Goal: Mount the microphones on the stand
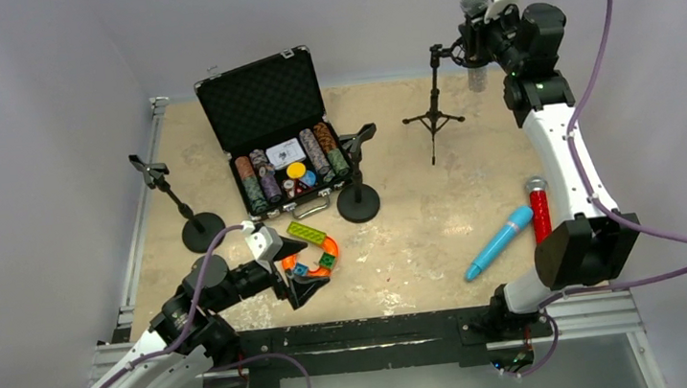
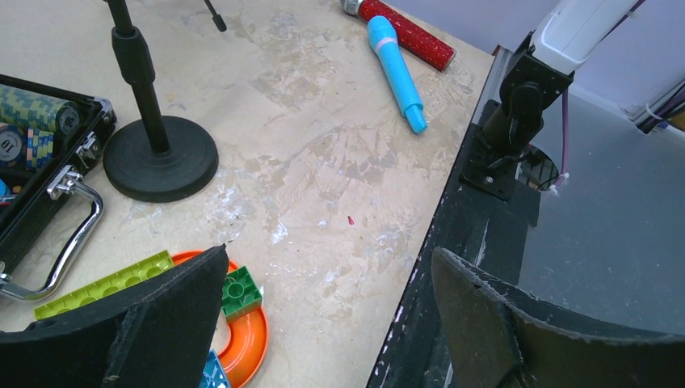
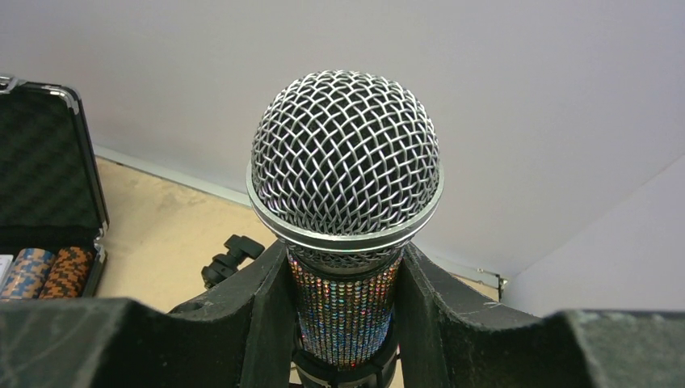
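Observation:
I need to pull the silver-pink glitter microphone back toward my base with my right gripper next. Then I need to open that gripper to let the microphone go in the black clip ring, which is already around its body.
My right gripper is shut on the silver-pink glitter microphone. It holds the microphone upright, its grey mesh head up, at the clip of the black tripod stand at the back right. A black clip ring circles the glitter body just below my fingers. The red glitter microphone and the light-blue microphone lie on the table at the front right. My left gripper is open and empty, low over the near table edge.
Two round-base stands with empty clips stand at the left and in the middle. An open black case of poker chips sits between them. An orange ring and toy bricks lie by my left gripper.

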`<state>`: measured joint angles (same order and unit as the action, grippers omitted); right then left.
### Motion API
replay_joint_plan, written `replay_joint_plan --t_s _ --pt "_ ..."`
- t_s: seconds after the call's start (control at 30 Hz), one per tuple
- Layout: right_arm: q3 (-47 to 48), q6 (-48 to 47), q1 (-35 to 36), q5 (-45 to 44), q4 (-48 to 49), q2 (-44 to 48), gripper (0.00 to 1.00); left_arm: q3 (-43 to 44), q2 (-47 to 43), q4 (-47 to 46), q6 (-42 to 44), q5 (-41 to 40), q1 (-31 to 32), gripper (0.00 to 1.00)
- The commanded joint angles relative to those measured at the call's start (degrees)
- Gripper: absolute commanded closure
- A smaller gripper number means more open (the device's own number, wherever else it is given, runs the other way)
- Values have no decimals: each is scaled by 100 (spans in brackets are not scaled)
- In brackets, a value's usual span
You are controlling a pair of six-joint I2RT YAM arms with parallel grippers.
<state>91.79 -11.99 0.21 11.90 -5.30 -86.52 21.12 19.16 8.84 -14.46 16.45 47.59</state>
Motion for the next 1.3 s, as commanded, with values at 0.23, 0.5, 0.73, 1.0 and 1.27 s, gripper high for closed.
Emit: replay_joint_plan --t_s 0.23,0.5,0.73,1.0,1.27 --pt "-387 -71 -3 218 767 168 95 240 -61 7 92 12 -14 1" --pt "-1095 94 -3 364 885 554 77 272 -103 83 102 8 -16 1" --pt "-1490 235 -198 404 869 881 61 305 -150 111 84 51 -14 1" --pt "-1715 336 -407 509 773 1085 48 272 -236 110 9 135 -13 1" --pt "-1723 453 -565 663 719 1278 35 280 -297 141 -4 135 -7 1"
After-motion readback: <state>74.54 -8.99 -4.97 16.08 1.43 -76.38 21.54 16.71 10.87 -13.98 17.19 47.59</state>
